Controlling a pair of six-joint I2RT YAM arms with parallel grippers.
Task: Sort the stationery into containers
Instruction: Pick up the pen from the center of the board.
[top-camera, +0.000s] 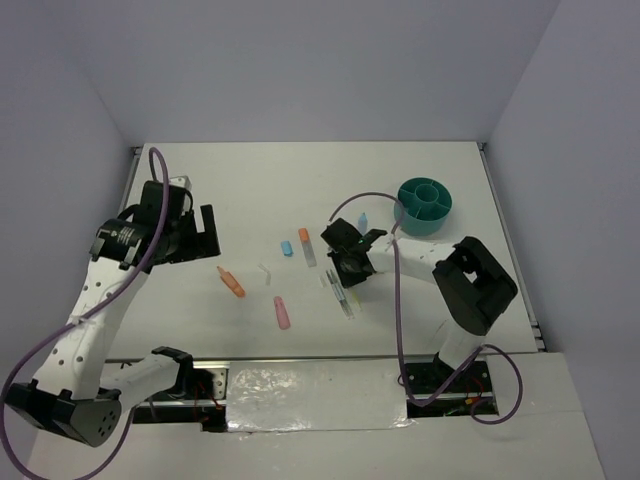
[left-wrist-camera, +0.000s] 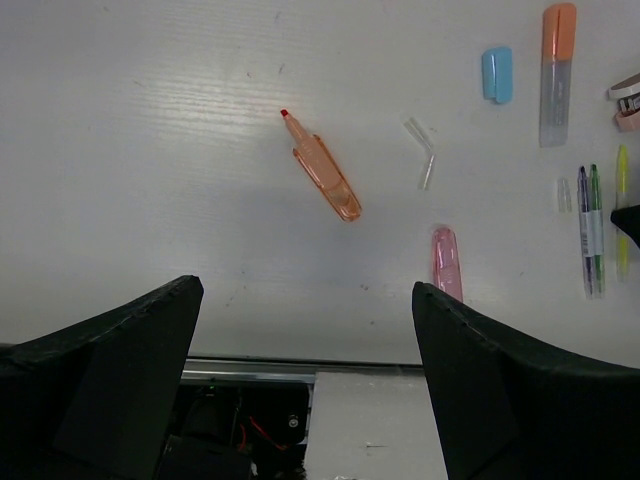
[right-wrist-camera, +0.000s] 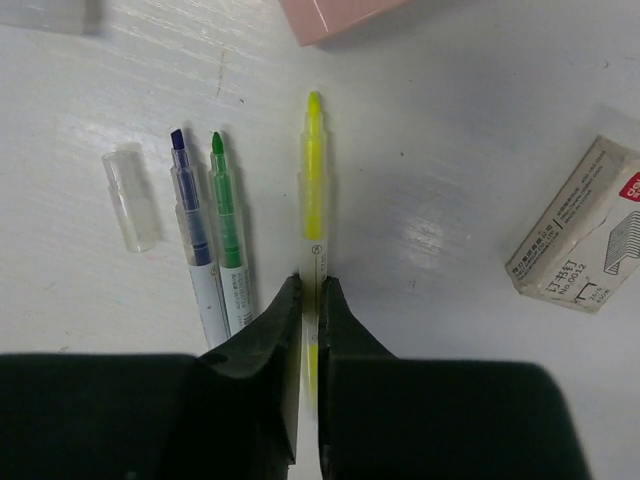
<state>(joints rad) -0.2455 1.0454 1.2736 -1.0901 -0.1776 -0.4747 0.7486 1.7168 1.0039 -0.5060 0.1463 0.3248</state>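
My left gripper will next move its open fingers across and down around the nearer clear cap, which is below it and to its right in the top view.
A thin yellow pen (right-wrist-camera: 313, 170) lies on the white table, and my right gripper (right-wrist-camera: 311, 290) is shut on its barrel. Right beside it on the left lie a blue pen (right-wrist-camera: 190, 215) and a green pen (right-wrist-camera: 226, 215). From above, the right gripper (top-camera: 345, 268) is low over this pen group, left of the teal organiser (top-camera: 422, 225). My left gripper (left-wrist-camera: 305, 330) hangs wide open above the table's near left, holding nothing. Ahead of it lie an uncapped orange highlighter (left-wrist-camera: 325, 170) and a pink highlighter (left-wrist-camera: 446, 260).
A clear cap (right-wrist-camera: 130, 200) lies left of the pens and a staple box (right-wrist-camera: 585, 240) to their right. A pink eraser (right-wrist-camera: 335, 15) sits beyond the yellow pen. A blue cap (left-wrist-camera: 497, 74) and an orange-capped highlighter (left-wrist-camera: 556, 70) lie mid-table.
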